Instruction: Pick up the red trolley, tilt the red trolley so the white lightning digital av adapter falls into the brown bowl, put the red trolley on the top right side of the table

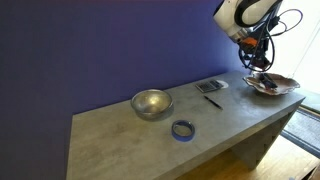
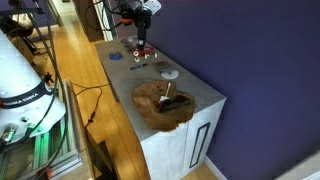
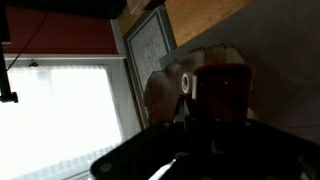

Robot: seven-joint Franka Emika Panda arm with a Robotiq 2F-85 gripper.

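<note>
My gripper levels its tilt next and carries the red trolley toward the tabletop corner by the purple wall (image 2: 191, 88). It then lowers and releases it, since the tabletop corner is bare.
My gripper (image 1: 256, 60) hangs above the brown bowl (image 1: 272, 86) at the end of the grey table (image 1: 130, 138). It is shut on the red trolley, a dark red block in the wrist view (image 3: 222, 92), held over the bowl (image 3: 158, 98). A small white wheel (image 3: 186, 85) shows at the side of the trolley. In an exterior view the gripper (image 2: 141, 50) holds a red speck above the table, and the wavy-rimmed bowl (image 2: 150, 112) has a small light and dark object (image 2: 168, 96) inside.
A silver metal bowl (image 1: 152, 103) stands mid-table, with a blue tape ring (image 1: 183, 129) in front of it. A black pen (image 1: 212, 100) and a flat grey item (image 1: 211, 86) lie between them and the brown bowl. A purple wall runs behind the table.
</note>
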